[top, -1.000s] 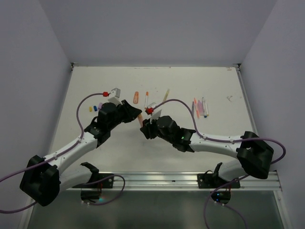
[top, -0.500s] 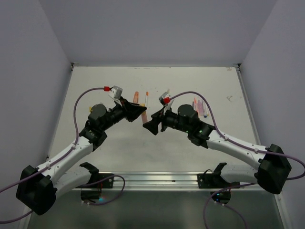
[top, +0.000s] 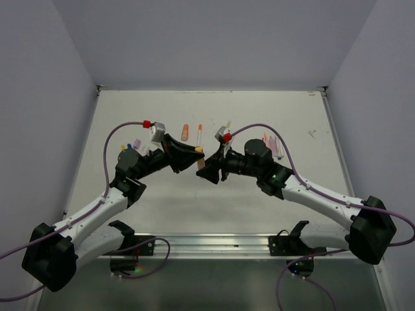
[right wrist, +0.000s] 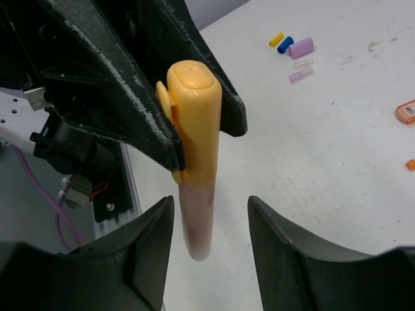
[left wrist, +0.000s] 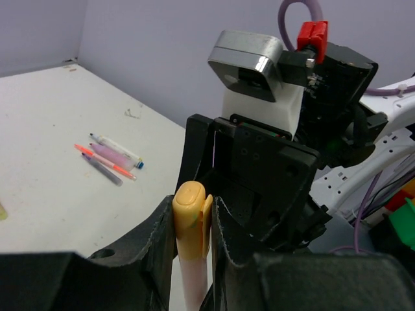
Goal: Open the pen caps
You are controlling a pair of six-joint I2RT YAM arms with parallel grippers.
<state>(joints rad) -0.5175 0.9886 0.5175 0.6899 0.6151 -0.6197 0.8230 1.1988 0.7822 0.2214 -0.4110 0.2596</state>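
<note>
My left gripper should next move to its left in the top view and down to release the yellow pen cap, because the tabletop there, beside the loose pen caps, is bare.
My left gripper (left wrist: pixel 192 208) is shut on the yellow pen cap (left wrist: pixel 190 217) of a pale pink pen (left wrist: pixel 193 285). The cap sits on the pen. In the right wrist view the pen's body (right wrist: pixel 198 220) reaches out from the cap (right wrist: pixel 194 123) into the gap of my right gripper (right wrist: pixel 211 223). That gripper is open, with its fingers on either side of the body and not touching it. From above, the two grippers meet tip to tip over the table's middle, left (top: pixel 192 157) and right (top: pixel 209 170).
Loose yellow (right wrist: pixel 277 39), blue (right wrist: pixel 285 45) and lilac (right wrist: pixel 301 47) caps lie at the table's left. Several pens (top: pixel 272 146) lie at the back right, and orange ones (top: pixel 185 132) at the back middle. The aluminium rail (top: pixel 214 245) runs along the near edge.
Both grippers have risen. The right gripper has let go of the pen and its jaws now stand apart around the body. The left keeps its grip.
</note>
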